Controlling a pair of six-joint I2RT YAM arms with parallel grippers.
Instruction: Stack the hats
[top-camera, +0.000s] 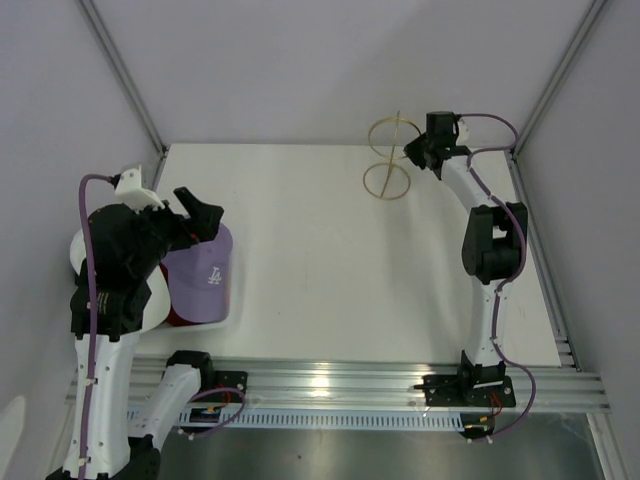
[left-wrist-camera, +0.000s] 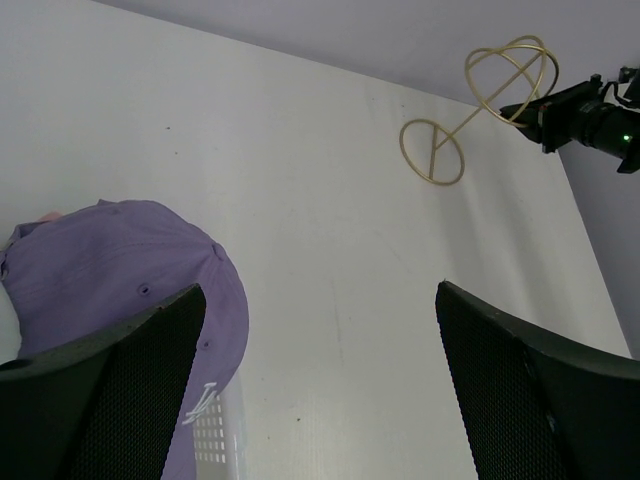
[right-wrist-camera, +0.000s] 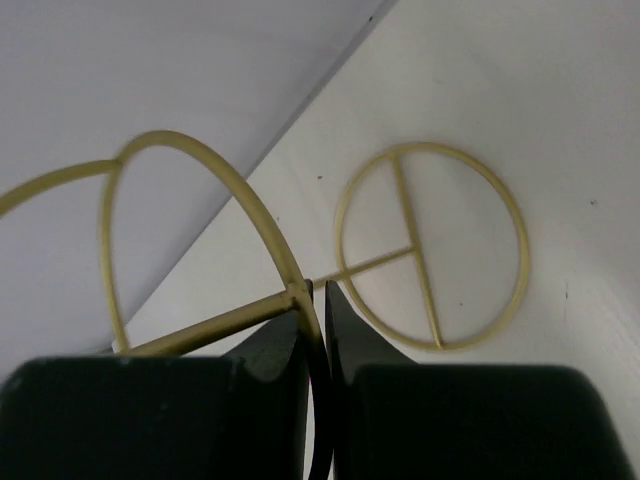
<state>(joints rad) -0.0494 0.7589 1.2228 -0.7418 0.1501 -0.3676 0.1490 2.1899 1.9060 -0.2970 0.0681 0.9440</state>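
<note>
My right gripper needs to move back toward the hats to free the wire, as the table's open middle is back and to its left in the top view.
A lavender hat (top-camera: 205, 272) with a white logo tops a pile at the table's left edge; a red hat (top-camera: 180, 318) peeks out beneath it. In the left wrist view the lavender hat (left-wrist-camera: 110, 260) lies at lower left, with a pink sliver (left-wrist-camera: 48, 215) behind it. My left gripper (top-camera: 200, 215) hovers above the pile, open and empty (left-wrist-camera: 320, 300). My right gripper (top-camera: 415, 152) at the far right is shut on the curved wire of the gold stand (right-wrist-camera: 250, 210), the wire pinched between its fingertips (right-wrist-camera: 318, 295).
The gold wire stand (top-camera: 388, 160) stands at the back of the white table (top-camera: 350, 280), its round base (right-wrist-camera: 430, 245) on the surface. A white perforated tray (left-wrist-camera: 215, 440) lies under the hats. Grey walls and metal rails border the table.
</note>
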